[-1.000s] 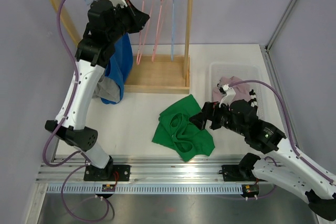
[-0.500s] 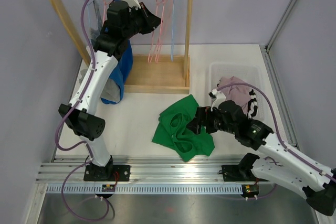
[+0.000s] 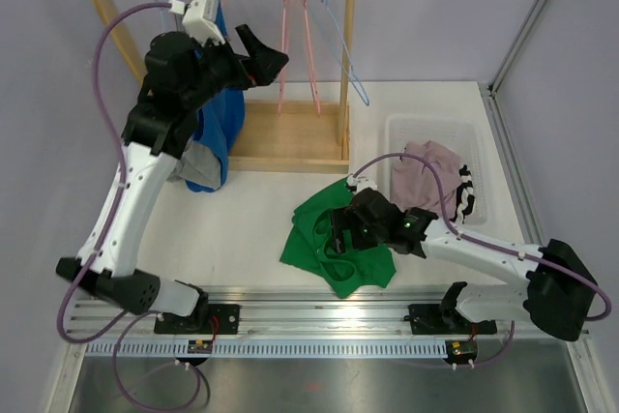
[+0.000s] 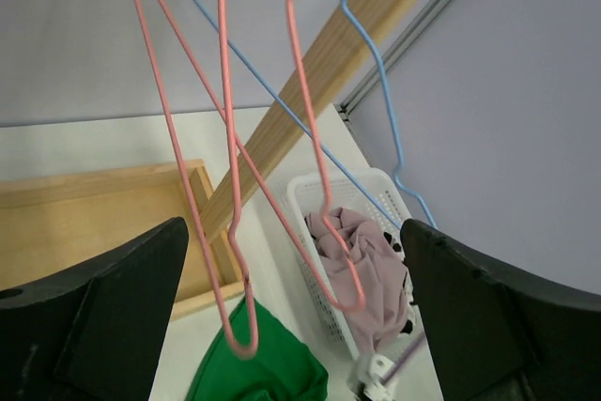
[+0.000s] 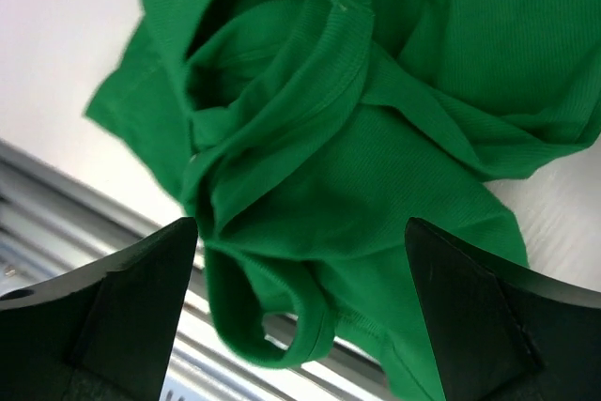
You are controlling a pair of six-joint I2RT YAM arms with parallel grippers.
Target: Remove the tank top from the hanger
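Note:
The folds are between the open fingers, so my right gripper should next go down onto the bunched middle of the green tank top (image 3: 327,237) (image 5: 302,223) and close there.
The green tank top (image 3: 334,234) lies crumpled on the white table, off any hanger; it fills the right wrist view (image 5: 347,129). My right gripper (image 3: 336,227) hovers open just over it (image 5: 300,326), its fingers either side of a strap loop. My left gripper (image 3: 266,48) is open, up by the wooden rack, with nothing between its fingers (image 4: 296,326). Bare pink hangers (image 3: 309,45) and a blue hanger (image 3: 340,55) hang on the rail just beyond it; the pink hangers (image 4: 230,185) dangle in front of the left wrist camera.
The wooden rack (image 3: 348,45) stands at the back left on its base board. A blue garment (image 3: 224,123) and a grey one (image 3: 198,169) hang at its left. A white basket (image 3: 484,142) with mauve clothes (image 3: 426,166) sits at the right.
My left gripper has opened and drawn back left from the hangers, which now swing free. My right gripper has moved left and down over the green tank top.

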